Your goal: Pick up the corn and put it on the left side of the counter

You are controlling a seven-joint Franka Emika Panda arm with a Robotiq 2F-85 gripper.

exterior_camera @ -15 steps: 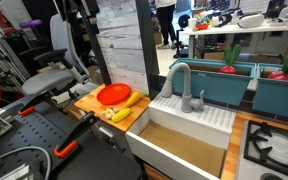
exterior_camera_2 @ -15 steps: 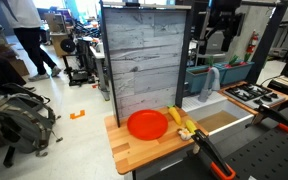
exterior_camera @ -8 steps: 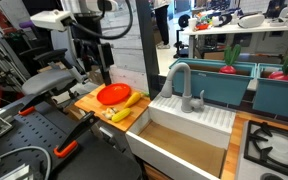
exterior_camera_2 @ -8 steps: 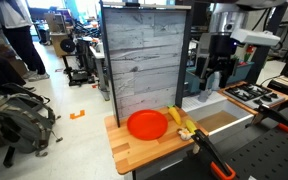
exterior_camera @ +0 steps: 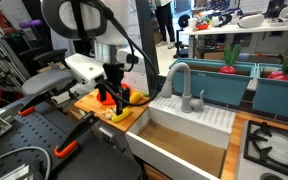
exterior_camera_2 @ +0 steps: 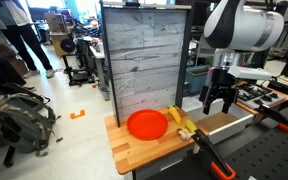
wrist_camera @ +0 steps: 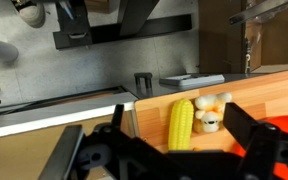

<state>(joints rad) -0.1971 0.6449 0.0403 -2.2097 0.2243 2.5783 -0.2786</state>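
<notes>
I need to move my gripper down and across from the sink side onto the cob.
The corn (wrist_camera: 181, 123) is a stubby yellow cob lying on the wooden counter (wrist_camera: 149, 112) close to its edge, next to a pale whitish lump (wrist_camera: 214, 110). It also shows in both exterior views (exterior_camera: 121, 115) (exterior_camera_2: 189, 129). My gripper (wrist_camera: 174, 152) is open and empty, with its fingers spread either side of the corn and held above it. In the exterior views the gripper (exterior_camera: 111, 98) (exterior_camera_2: 221, 101) hangs low over the counter (exterior_camera: 88, 103) (exterior_camera_2: 134, 152), apart from the corn.
A red plate (exterior_camera_2: 147, 124) and a longer orange piece (exterior_camera: 135, 98) lie on the same counter. A white sink unit (exterior_camera: 209, 118) with a grey faucet (exterior_camera: 180, 80) adjoins it. A stove top (exterior_camera: 274, 145) lies beyond. A grey panel (exterior_camera_2: 144, 55) stands behind the counter.
The arm has swung in and come down from high above to just over the counter, near the corn. The objects on the counter have not moved.
</notes>
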